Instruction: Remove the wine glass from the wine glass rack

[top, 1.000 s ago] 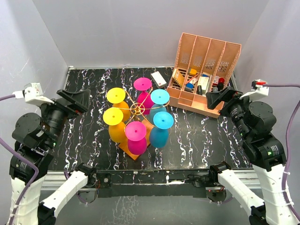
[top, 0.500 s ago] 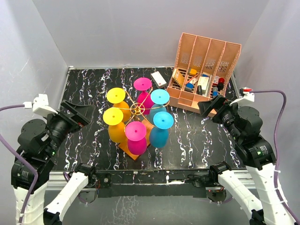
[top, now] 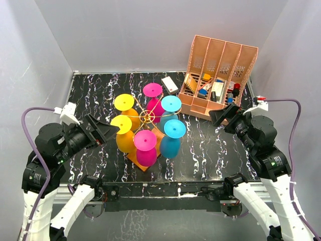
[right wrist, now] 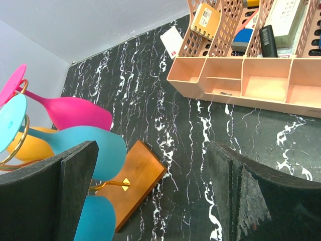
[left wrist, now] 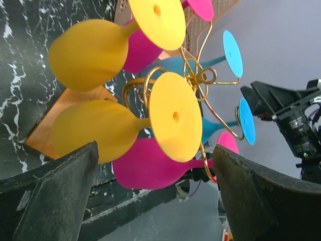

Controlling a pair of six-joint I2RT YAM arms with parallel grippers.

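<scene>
The rim of the round foot (top: pixel 116 124) (left wrist: pixel 178 150) already stands between my left gripper's fingers. My left gripper needs to move gently toward the near yellow wine glass next and close its fingers onto that rim.
The wine glass rack (top: pixel 147 116), gold wire on an orange base (top: pixel 135 159), stands mid-table with several upside-down wine glasses hanging from it: yellow, pink and blue. My left gripper (top: pixel 103 131) is open just left of the near yellow wine glass (top: pixel 122 125), not touching it. In the left wrist view that yellow glass (left wrist: pixel 100 135) and a pink glass (left wrist: pixel 150 163) lie ahead of the open left gripper (left wrist: pixel 155 201). My right gripper (top: pixel 220 116) is open and empty, well right of the rack. In its wrist view the right gripper (right wrist: pixel 150 191) frames the orange base (right wrist: pixel 138 170) and a blue glass (right wrist: pixel 80 145).
A salmon-pink slotted desk organiser (top: pixel 218 80) holding small items stands at the back right, close behind the right gripper. A white card (top: pixel 169 84) lies on the black marbled table (top: pixel 210 150) behind the rack. Grey walls close in the sides and back.
My left arm has swung down and right, bringing its open gripper close to the near yellow glass. The right arm has shifted left and slightly forward. The glasses have not moved.
</scene>
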